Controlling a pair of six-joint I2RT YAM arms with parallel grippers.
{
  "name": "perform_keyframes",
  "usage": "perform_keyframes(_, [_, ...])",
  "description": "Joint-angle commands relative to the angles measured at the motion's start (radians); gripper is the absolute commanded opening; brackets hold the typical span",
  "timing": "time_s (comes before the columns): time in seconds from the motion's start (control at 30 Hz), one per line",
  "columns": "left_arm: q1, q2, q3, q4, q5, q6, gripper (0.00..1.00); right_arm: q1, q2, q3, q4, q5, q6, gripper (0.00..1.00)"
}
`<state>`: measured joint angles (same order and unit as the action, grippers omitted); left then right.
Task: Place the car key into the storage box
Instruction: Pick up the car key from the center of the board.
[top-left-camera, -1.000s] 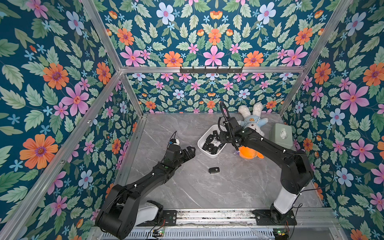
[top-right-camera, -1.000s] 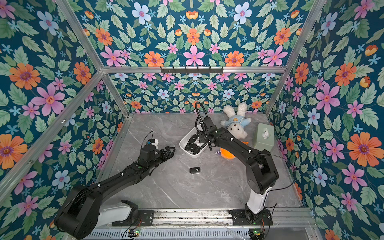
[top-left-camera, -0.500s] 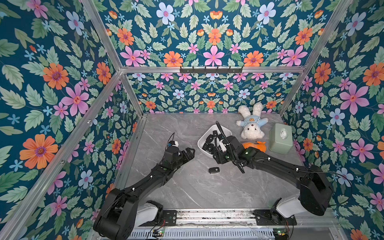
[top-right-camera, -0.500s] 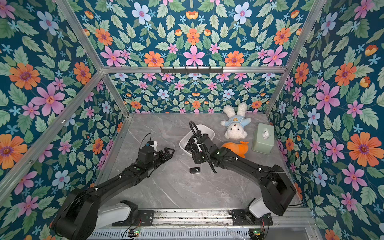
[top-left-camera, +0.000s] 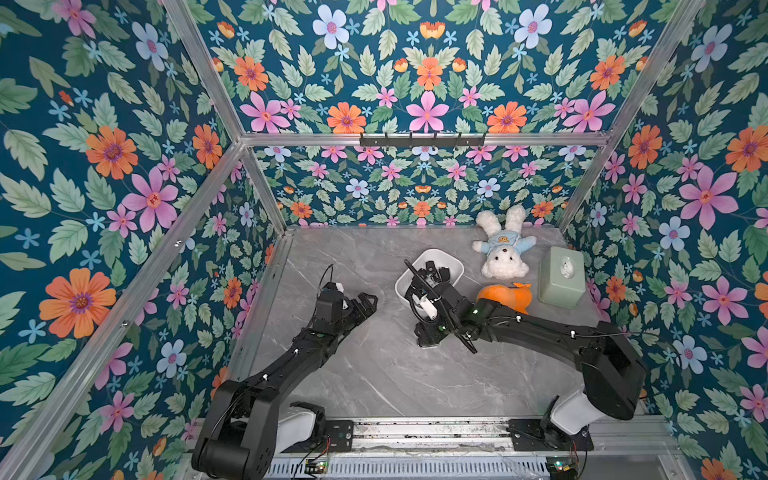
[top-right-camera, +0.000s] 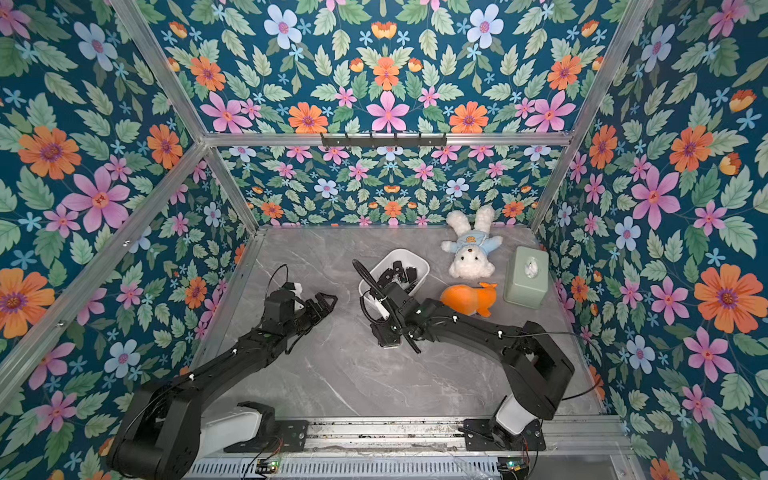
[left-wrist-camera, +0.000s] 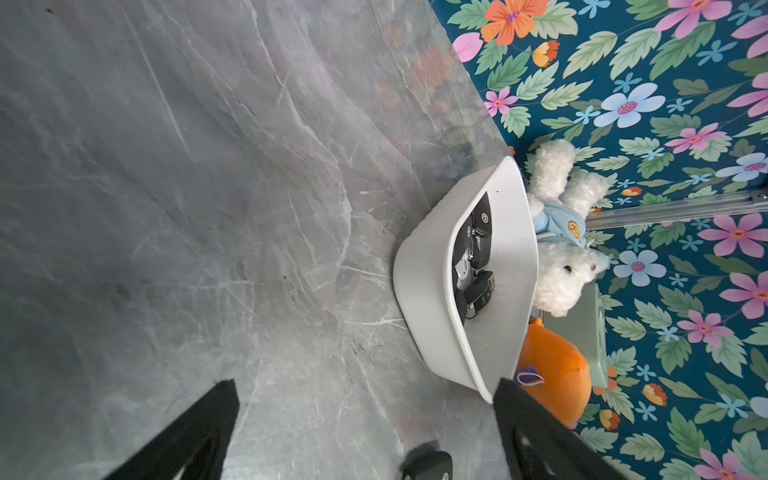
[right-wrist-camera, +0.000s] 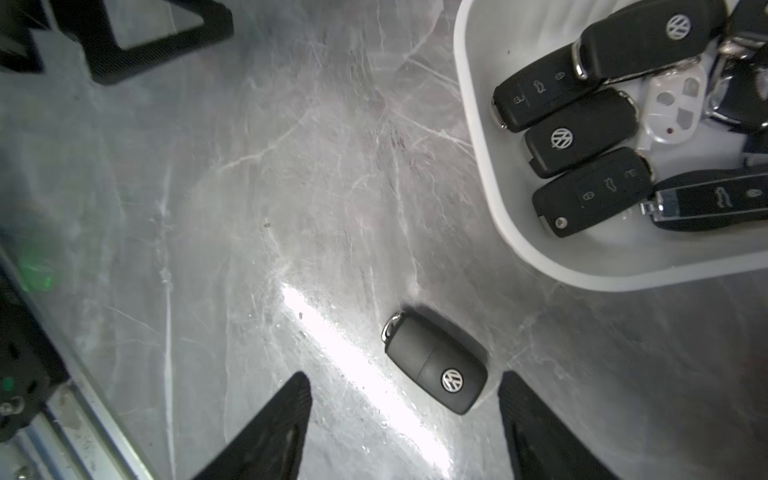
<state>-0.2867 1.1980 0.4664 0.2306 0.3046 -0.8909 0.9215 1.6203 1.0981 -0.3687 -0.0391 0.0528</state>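
Note:
My right gripper is above the black car key, which lies flat between its open fingers. It should lower its fingers around the key's logo half and close.
A black car key lies flat on the grey marble table, just in front of the white storage box. My right gripper hangs low over it, open, with the key between the fingertips and nearer one finger. In both top views the right gripper covers the key. The storage box holds several other black keys. My left gripper stands open and empty to the left of the box; the key shows at the edge of its view.
A white plush rabbit lies behind and to the right of the box. An orange plush toy sits close to the right arm. A pale green tissue box stands at the right wall. Floral walls enclose the table.
My right arm has swung from over the storage box toward the front and down over the key on the table, and its jaws have widened. The left arm has moved a little to the left, away from the box.

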Motion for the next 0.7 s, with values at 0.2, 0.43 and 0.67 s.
perform_keyframes(0.2, [0.011,-0.017,-0.025,0.013,0.026,-0.008,1.00,0.046,0.161,0.085,-0.184,0.091,-0.165,0.74])
perform_keyframes(0.43, [0.020,-0.018,-0.037,0.021,0.030,-0.008,1.00,0.048,0.208,0.123,-0.218,0.120,-0.192,0.74])
perform_keyframes(0.67, [0.028,-0.011,-0.046,0.033,0.039,-0.008,1.00,0.048,0.252,0.126,-0.223,0.137,-0.202,0.74])
